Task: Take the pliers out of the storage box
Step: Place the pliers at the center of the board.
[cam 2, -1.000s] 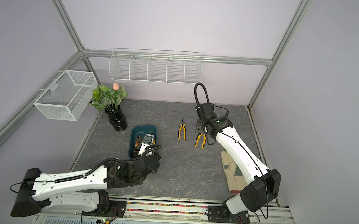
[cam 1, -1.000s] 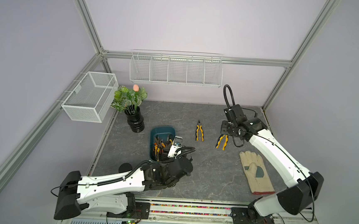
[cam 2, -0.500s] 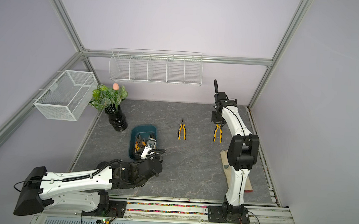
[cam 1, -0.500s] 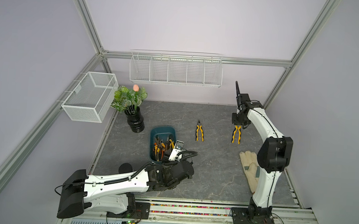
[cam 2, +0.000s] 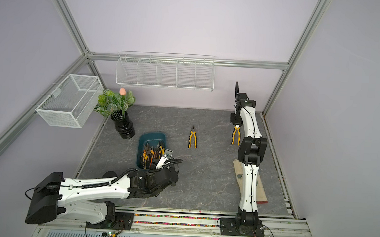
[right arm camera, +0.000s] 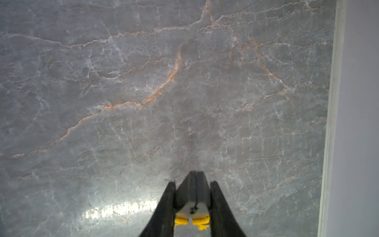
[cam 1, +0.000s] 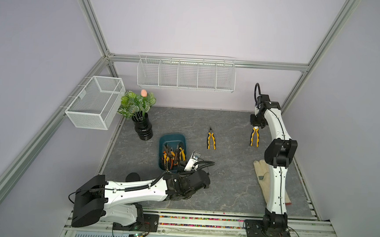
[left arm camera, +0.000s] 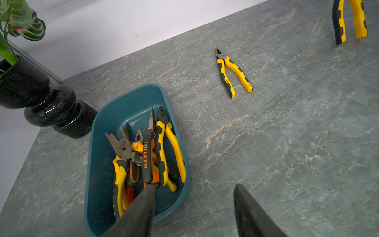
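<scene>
My right gripper should next move down and release the dark head of the pliers on the bare tabletop beyond the glove [right arm camera: 165, 146], which lies below it and is free of other pliers.
The dark teal storage box [cam 1: 171, 137] [cam 2: 152, 135] [left arm camera: 131, 92] sits left of centre and holds several pliers [cam 1: 171, 156] [cam 2: 152, 155] [left arm camera: 147, 156] with yellow or orange handles. One yellow-black pair [cam 1: 211, 139] [cam 2: 192, 138] [left arm camera: 233, 71] lies on the table to its right. My left gripper [left arm camera: 194, 186] stands open at the box's near end, one finger [left arm camera: 141, 207] over the box, nothing between the jaws. My right gripper [cam 1: 256, 123] [cam 2: 235, 122] [right arm camera: 192, 183] is shut on the dark head of another yellow-black pair [cam 1: 254, 137] [cam 2: 236, 136] [right arm camera: 193, 188] at the far right, handles hanging down.
A black vase with a plant [cam 1: 141, 124] stands just left of the box. A work glove [cam 1: 262, 172] lies at the right, partly behind my right arm. White wire baskets [cam 1: 186, 74] [cam 1: 95, 102] hang on the back and left walls.
My right arm has moved toward the back and slightly to the right, carrying its pliers. My left arm has shifted slightly by the box.
</scene>
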Robot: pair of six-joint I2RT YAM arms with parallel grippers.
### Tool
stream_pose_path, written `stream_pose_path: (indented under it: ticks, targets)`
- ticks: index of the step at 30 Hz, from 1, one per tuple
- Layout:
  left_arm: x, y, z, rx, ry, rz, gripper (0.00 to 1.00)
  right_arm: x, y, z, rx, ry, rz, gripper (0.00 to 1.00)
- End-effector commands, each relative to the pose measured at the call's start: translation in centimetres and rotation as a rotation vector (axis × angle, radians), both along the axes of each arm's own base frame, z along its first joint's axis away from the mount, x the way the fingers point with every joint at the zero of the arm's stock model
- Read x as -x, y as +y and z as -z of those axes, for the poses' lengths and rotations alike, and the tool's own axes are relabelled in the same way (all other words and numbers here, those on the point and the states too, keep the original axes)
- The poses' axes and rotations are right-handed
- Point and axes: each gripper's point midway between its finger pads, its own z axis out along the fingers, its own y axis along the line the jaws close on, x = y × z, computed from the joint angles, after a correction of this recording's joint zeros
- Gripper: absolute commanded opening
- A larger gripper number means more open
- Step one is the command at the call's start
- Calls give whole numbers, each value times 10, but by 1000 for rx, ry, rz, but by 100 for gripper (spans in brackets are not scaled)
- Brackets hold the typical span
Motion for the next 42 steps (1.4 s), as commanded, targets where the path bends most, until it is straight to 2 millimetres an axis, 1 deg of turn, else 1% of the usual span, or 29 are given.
stream_pose_path:
  ticks: [1,3,6,13,17,21,26,29,33,37,42]
  targets:
    - [-6,-10,0,46,30,11,62,15,4,24,-7,110,-25,7]
    - [-8,-9,5,48,45,11,62,17,6,33,-20,132,-26,7]
    - [-10,-6,6,57,48,11,62,18,10,40,-38,147,-26,7]
    - [-9,-2,6,61,53,9,61,20,14,49,-61,165,-22,9]
    - [-9,1,5,66,55,3,61,19,18,57,-80,170,-25,10]
    - [-8,3,6,64,56,-4,61,14,16,66,-76,167,-20,14]
    - [-8,3,6,56,59,-7,61,10,16,76,-75,166,-17,17]
    - [-9,1,7,48,58,-8,61,8,20,80,-90,164,-19,17]
    - [-10,-3,8,45,65,-7,61,7,19,81,-92,159,-18,17]
    - [-10,-5,9,50,72,-6,61,6,23,83,-112,158,-16,17]
    - [-9,-3,10,48,79,-10,61,5,26,86,-131,160,-15,21]
